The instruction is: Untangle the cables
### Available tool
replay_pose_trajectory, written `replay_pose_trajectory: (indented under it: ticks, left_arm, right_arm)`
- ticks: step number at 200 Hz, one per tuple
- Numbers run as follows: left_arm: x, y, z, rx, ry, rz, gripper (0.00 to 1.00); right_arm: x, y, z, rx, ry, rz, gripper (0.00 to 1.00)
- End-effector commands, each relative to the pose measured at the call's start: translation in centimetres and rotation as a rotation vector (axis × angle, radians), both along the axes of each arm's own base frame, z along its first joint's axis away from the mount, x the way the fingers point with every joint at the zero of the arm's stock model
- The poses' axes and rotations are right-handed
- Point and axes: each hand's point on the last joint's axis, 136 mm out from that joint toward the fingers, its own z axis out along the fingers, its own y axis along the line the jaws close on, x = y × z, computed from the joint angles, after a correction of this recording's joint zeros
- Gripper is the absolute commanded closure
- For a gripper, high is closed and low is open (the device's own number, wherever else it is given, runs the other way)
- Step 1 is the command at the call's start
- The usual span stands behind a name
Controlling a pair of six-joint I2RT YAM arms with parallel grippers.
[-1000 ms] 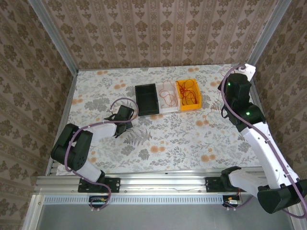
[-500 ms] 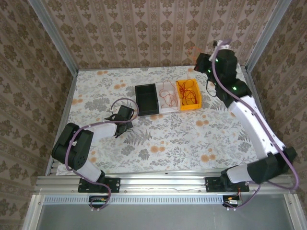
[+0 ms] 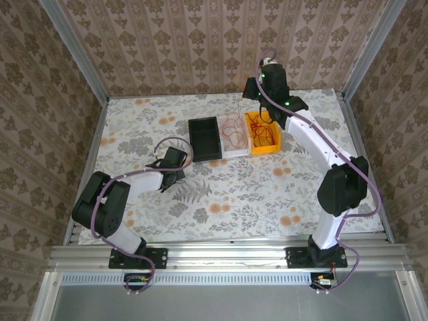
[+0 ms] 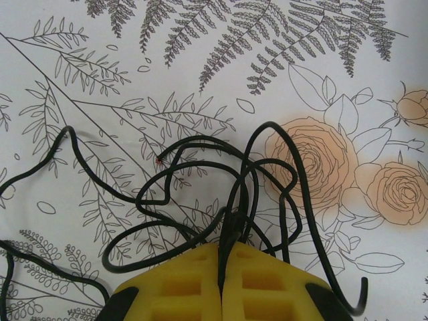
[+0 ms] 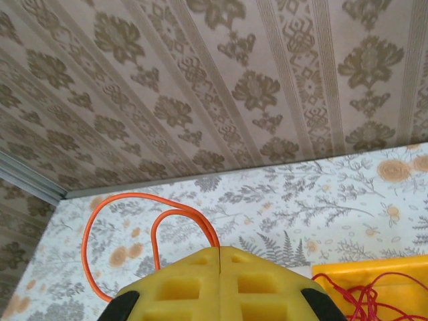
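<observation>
I will lower my right gripper next and tip its fingers down toward the white bin to let go of the thin orange-red cable.
My right gripper is shut on a thin orange-red cable that loops out to the left of the yellow fingers. In the top view this gripper hangs high near the back wall, above the bins, and the held cable trails down toward the white bin. More red cables lie tangled in the orange bin. My left gripper rests low on the table at the left. It is shut on a tangle of black cables spread over the cloth.
A black bin stands left of the white one, the three in a row at the table's middle back. Patterned walls close in the back and both sides. The orange bin's corner shows lower right in the right wrist view.
The right arm has swung from the table's right edge leftward to the back wall above the bins, its gripper staying shut. The left arm has not moved.
</observation>
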Motion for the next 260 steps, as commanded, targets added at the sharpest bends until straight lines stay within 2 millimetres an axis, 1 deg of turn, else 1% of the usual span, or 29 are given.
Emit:
replay_pose_trajectory:
  ticks: [1, 15, 34, 61, 72, 82, 88, 92, 103, 109, 122, 130, 141, 153, 167, 172, 189, 211, 215, 224, 231, 242, 244, 249, 260]
  left_arm:
    - [-0.1, 0.4, 0.4, 0.014, -0.015, 0.01, 1.0]
    - [0.0, 0.3, 0.3, 0.012, -0.011, 0.008, 1.0]
    - [0.1, 0.2, 0.3, 0.009, -0.008, -0.001, 1.0]
    - [0.3, -0.1, 0.6, 0.004, -0.019, -0.022, 1.0]
    - [0.2, -0.2, 0.9, 0.004, -0.023, -0.03, 1.0]
    - [0.3, -0.2, 1.2, 0.004, -0.029, -0.037, 1.0]
    - [0.3, -0.2, 1.4, 0.003, -0.034, -0.042, 1.0]
    - [0.3, -0.2, 1.5, 0.002, -0.036, -0.045, 1.0]
    - [0.3, -0.3, 1.8, -0.007, -0.042, -0.059, 1.0]
    - [0.3, -0.5, 2.1, -0.018, -0.051, -0.07, 1.0]
    - [0.4, -0.9, 2.5, -0.038, -0.062, -0.097, 1.0]
    - [0.3, -1.2, 2.8, -0.053, -0.069, -0.118, 1.0]
    - [0.3, -1.8, 3.2, -0.073, -0.078, -0.162, 1.0]
    - [0.2, -3.0, 3.8, -0.1, -0.092, -0.243, 1.0]
    - [-0.3, -5.1, 4.8, -0.131, -0.106, -0.389, 1.0]
    - [-0.7, -5.9, 5.2, -0.157, -0.102, -0.443, 1.0]
    - [-2.7, -8.9, 5.9, -0.245, -0.053, -0.64, 1.0]
    - [-5.4, -11.9, 6.0, -0.325, 0.024, -0.819, 1.0]
    - [-5.9, -12.5, 6.0, -0.34, 0.039, -0.848, 0.91]
    - [-6.6, -13.8, 6.1, -0.377, 0.069, -0.904, 0.65]
    - [-6.9, -14.6, 6.2, -0.394, 0.088, -0.93, 0.45]
    - [-7.3, -15.5, 6.2, -0.409, 0.117, -0.954, 0.16]
    - [-7.2, -15.6, 6.2, -0.409, 0.119, -0.956, 0.12]
    - [-7.1, -15.8, 6.3, -0.41, 0.121, -0.956, 0.07]
    - [-6.7, -15.7, 6.6, -0.409, 0.102, -0.942, 0.05]
  right_arm:
    - [0.6, 0.1, -0.7, -0.075, 0.003, -0.029, 0.98]
    - [0.8, 0.8, -2.9, -0.119, 0.046, -0.013, 0.97]
    - [1.1, 1.7, -6.6, -0.169, 0.12, 0.003, 0.97]
    - [1.7, 2.8, -10.9, -0.22, 0.199, 0.019, 0.97]
    - [1.9, 3.1, -12.5, -0.227, 0.235, 0.026, 0.97]
    - [2.1, 3.5, -13.5, -0.226, 0.258, 0.037, 0.95]
    - [2.2, 3.7, -13.9, -0.224, 0.27, 0.049, 0.93]
    - [2.2, 4.0, -14.1, -0.221, 0.278, 0.059, 0.89]
    - [2.2, 4.4, -14.3, -0.21, 0.29, 0.084, 0.74]
    - [2.2, 4.7, -13.9, -0.204, 0.283, 0.1, 0.68]
    - [2.0, 4.8, -12.8, -0.19, 0.257, 0.108, 0.57]
    - [1.8, 4.7, -11.9, -0.185, 0.235, 0.108, 0.54]
    - [1.5, 4.2, -10.7, -0.183, 0.21, 0.093, 0.51]
    - [0.9, 3.6, -9.6, -0.189, 0.187, 0.082, 0.5]
    - [0.1, 2.6, -8.5, -0.19, 0.165, 0.061, 0.5]
    - [-0.3, 2.3, -8.4, -0.193, 0.162, 0.056, 0.49]
    - [-1.8, 1.1, -7.9, -0.2, 0.153, 0.036, 0.49]
    - [-4.1, 0.1, -8.2, -0.201, 0.153, 0.031, 0.49]
    - [-4.5, -0.1, -8.5, -0.201, 0.158, 0.032, 0.49]
    - [-5.4, -0.2, -9.2, -0.194, 0.177, 0.041, 0.49]
    - [-6.1, 0.0, -9.4, -0.179, 0.184, 0.068, 0.49]
    - [-7.5, 0.7, -10.4, -0.153, 0.203, 0.122, 0.49]
    - [-7.7, 0.8, -10.6, -0.148, 0.206, 0.133, 0.49]
    - [-8.4, 1.2, -11.0, -0.133, 0.213, 0.159, 0.49]
    - [-9.8, 2.4, -12.2, -0.109, 0.237, 0.226, 0.49]
